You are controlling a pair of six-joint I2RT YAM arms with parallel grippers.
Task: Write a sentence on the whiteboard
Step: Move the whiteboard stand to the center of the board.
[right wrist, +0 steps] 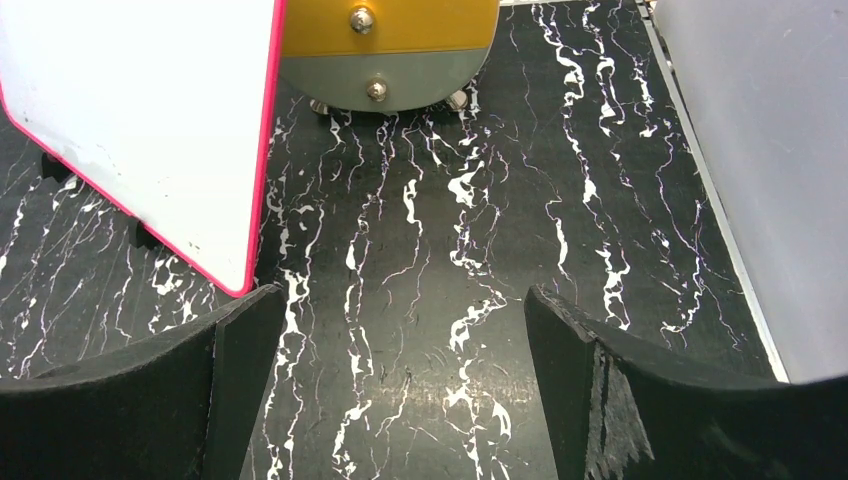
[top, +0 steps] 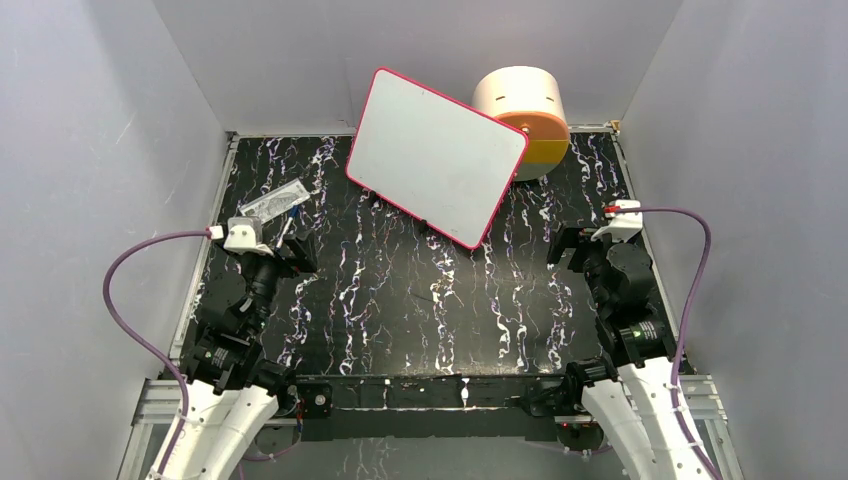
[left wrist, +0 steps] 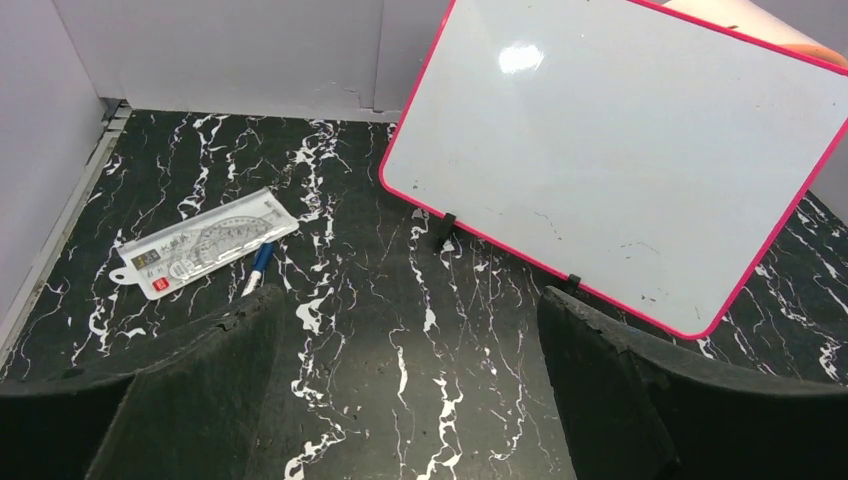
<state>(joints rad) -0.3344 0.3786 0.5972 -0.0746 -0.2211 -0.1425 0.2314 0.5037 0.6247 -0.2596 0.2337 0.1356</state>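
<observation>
My left gripper is about to come down outward and to the right in the top view, onto the whiteboard's closer black clip (top: pixel 373 198) (left wrist: pixel 445 231), because the board is crooked.
The whiteboard (top: pixel 437 155) with its pink-red frame stands tilted on small black clips at the back middle of the table. It also shows in the left wrist view (left wrist: pixel 620 150) and the right wrist view (right wrist: pixel 130 110). Its face is blank apart from faint specks; no sentence shows on it. A blue-and-white marker (left wrist: pixel 258 265) lies on the table beside a clear packet. My left gripper (top: pixel 292 252) (left wrist: pixel 410 295) hovers open over bare table, short of the marker. My right gripper (top: pixel 568 246) (right wrist: pixel 405 292) is open too, near the board's right corner, holding nothing.
A clear packet with rulers (top: pixel 272 202) (left wrist: pixel 205 243) lies at the back left. A cream and orange cylinder (top: pixel 525 105) (right wrist: pixel 385 40) stands behind the board's right side. Grey walls enclose the black marbled table (top: pixel 420 300) on three sides.
</observation>
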